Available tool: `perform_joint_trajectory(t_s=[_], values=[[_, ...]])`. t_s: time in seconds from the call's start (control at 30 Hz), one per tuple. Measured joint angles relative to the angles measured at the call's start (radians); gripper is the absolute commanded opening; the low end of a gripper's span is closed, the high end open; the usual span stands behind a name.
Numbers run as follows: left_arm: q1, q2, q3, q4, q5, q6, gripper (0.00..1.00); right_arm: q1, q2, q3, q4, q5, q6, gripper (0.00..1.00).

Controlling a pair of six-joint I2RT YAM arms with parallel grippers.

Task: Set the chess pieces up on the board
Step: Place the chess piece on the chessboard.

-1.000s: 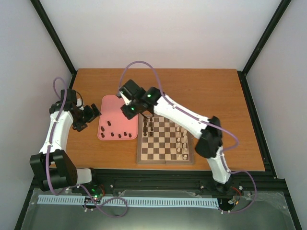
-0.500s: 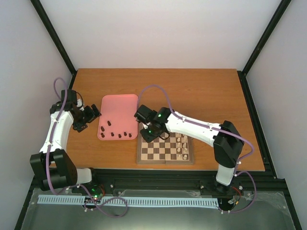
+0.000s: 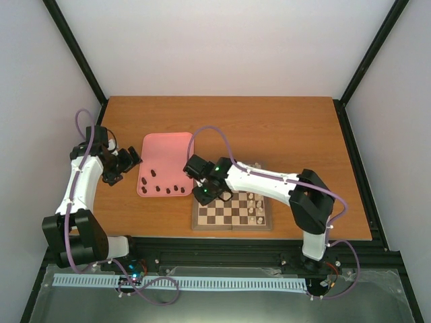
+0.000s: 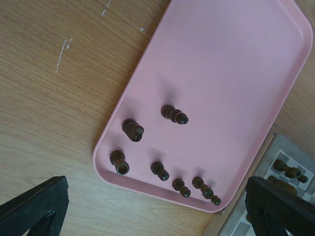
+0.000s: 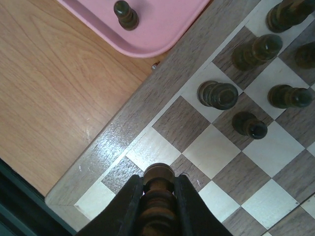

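Next, my right gripper moves outward and down onto the empty dark edge square (image 5: 181, 124), since the standing row stops there.
My right gripper (image 3: 205, 194) is shut on a dark brown chess piece (image 5: 158, 173) and holds it upright over the near left corner squares of the board (image 3: 232, 217). In the right wrist view several dark pieces (image 5: 217, 94) stand on the board's (image 5: 147, 101) back right squares. Several more dark pieces (image 4: 160, 170) lie or stand along the near end of the pink tray (image 4: 231, 73), also seen from above (image 3: 165, 151). My left gripper (image 3: 124, 163) hovers left of the tray, open wide and empty (image 4: 156, 196).
Cream-white pieces (image 3: 254, 205) stand in rows on the board's right side. The tray's edge (image 5: 162, 44) lies close against the board's left border. Bare wooden table (image 3: 296, 128) stretches behind and to the right.
My right gripper has moved from the tray's right edge toward me, down to the board's left side, with the dark piece in it. The left arm has not moved.
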Motion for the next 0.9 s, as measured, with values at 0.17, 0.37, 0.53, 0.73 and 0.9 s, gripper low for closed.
perform_joint_trajectory(t_s=[0.17,0.37,0.53,0.73,0.9], values=[[0.000,0.000,-0.005,0.000,0.000,0.000,1.00,0.000,0.032,0.003,-0.001,-0.001,0.000,0.03],[0.000,0.000,-0.006,0.000,0.000,0.000,1.00,0.000,0.068,0.038,-0.008,0.002,0.000,0.04],[0.000,0.000,-0.006,0.000,0.000,0.000,1.00,0.000,0.090,0.066,-0.018,0.008,0.000,0.04],[0.000,0.000,-0.012,0.000,0.000,0.000,1.00,0.000,0.116,0.078,-0.024,0.007,0.003,0.04],[-0.001,-0.004,-0.020,0.000,0.000,0.000,1.00,-0.005,0.117,0.079,-0.023,0.004,0.004,0.04]])
